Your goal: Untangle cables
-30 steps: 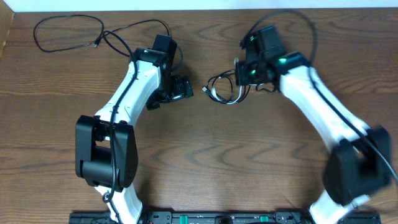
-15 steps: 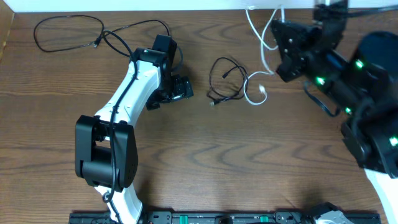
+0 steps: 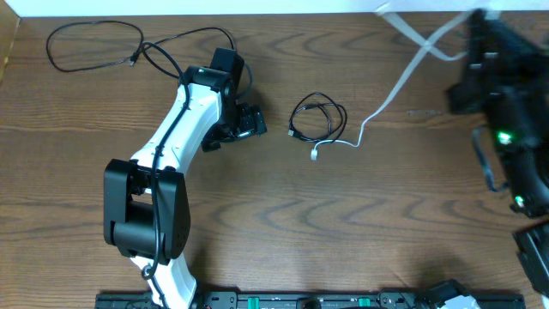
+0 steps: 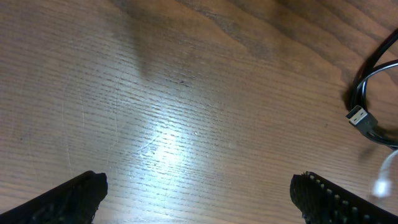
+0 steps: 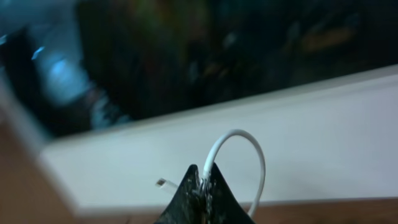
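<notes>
The robot's right hand will next swing down and to the left in the overhead view, to open wood beside the coil, and so free the white cable.
A black cable lies in a small coil at mid-table. Its plug end shows at the right of the left wrist view. The white cable runs from its plug beside the coil up and to the right, taut, into my raised right gripper. The right wrist view shows that gripper shut on the white cable, which loops above the fingers. A second black cable lies spread out at the far left. My left gripper is open and empty just left of the coil, low over bare wood.
The table's far edge meets a white wall. The right arm is lifted high, close to the overhead camera, and covers the table's right side. The left arm stretches over the left-centre.
My right gripper has risen up and to the right with the white cable, pulling it out of the coil. The black coil has stayed on the table. The left arm has not moved.
</notes>
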